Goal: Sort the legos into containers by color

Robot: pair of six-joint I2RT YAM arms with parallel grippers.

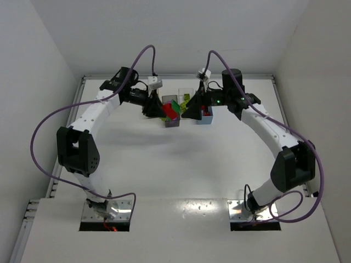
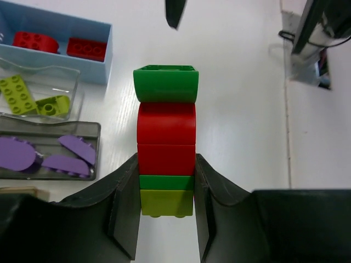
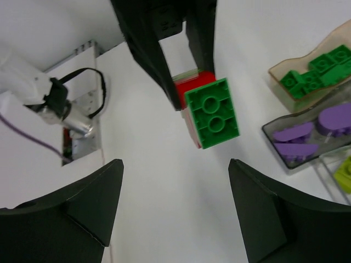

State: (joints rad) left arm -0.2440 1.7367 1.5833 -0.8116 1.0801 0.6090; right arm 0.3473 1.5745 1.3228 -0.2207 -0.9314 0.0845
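Once my right gripper has pulled the green and red legos off the end of the stack, my left gripper should move back and down to release its remaining mixed-color legos on bare tabletop, clear of the bins.
My left gripper (image 2: 166,161) is shut on a stack of stuck-together legos (image 2: 166,137): lime at the inner end, then dark green, two red, and dark green at the outer end. It holds the stack above the table beside the bins (image 1: 171,111). My right gripper (image 3: 175,164) is open and empty, facing the stack's green hollow end (image 3: 213,112) and not touching it. The light blue bin (image 2: 107,52) holds red bricks. The clear bin (image 2: 74,82) holds lime bricks. The smoky grey bin (image 2: 96,148) holds purple pieces. The tan bin (image 3: 279,82) holds dark green bricks.
The bins stand in a row at the back middle of the white table (image 1: 181,159), just behind both grippers. White walls close in the table on three sides. A purple cable loops from each arm.
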